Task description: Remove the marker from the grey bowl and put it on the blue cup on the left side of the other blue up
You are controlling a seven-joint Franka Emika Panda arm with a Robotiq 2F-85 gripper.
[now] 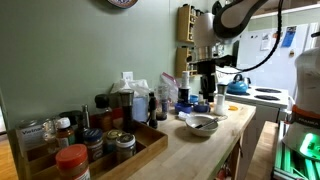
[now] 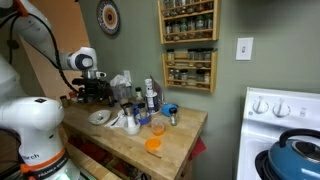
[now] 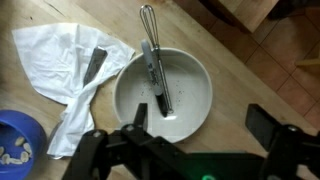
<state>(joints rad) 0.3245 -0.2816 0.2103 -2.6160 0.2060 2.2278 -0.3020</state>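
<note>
My open fingers will go down past the grey bowl's rim onto the marker's dark end [image 3: 161, 102], the nearest part of the marker lying in there.
The grey bowl [image 3: 185, 100] sits on the wooden counter and shows in both exterior views [image 1: 202, 125] [image 2: 100, 117]. Inside it lies the dark slim marker [image 3: 161, 92], next to a metal whisk [image 3: 148, 25] whose wire head sticks out over the far rim. My gripper [image 3: 200, 122] hangs above the bowl, open and empty. One finger is over the bowl's near rim and the other is over bare wood beside it. It also shows in both exterior views [image 1: 205, 78] [image 2: 95, 97]. A blue cup [image 3: 15, 140] stands at the lower left of the wrist view.
A white cloth [image 3: 55, 60] with a dark object on it lies beside the bowl. A wooden tray of jars [image 1: 90, 150], bottles, an orange cup [image 2: 153, 145] and a blue cup [image 2: 170, 110] stand on the counter. A blue kettle [image 1: 238, 86] sits on the stove.
</note>
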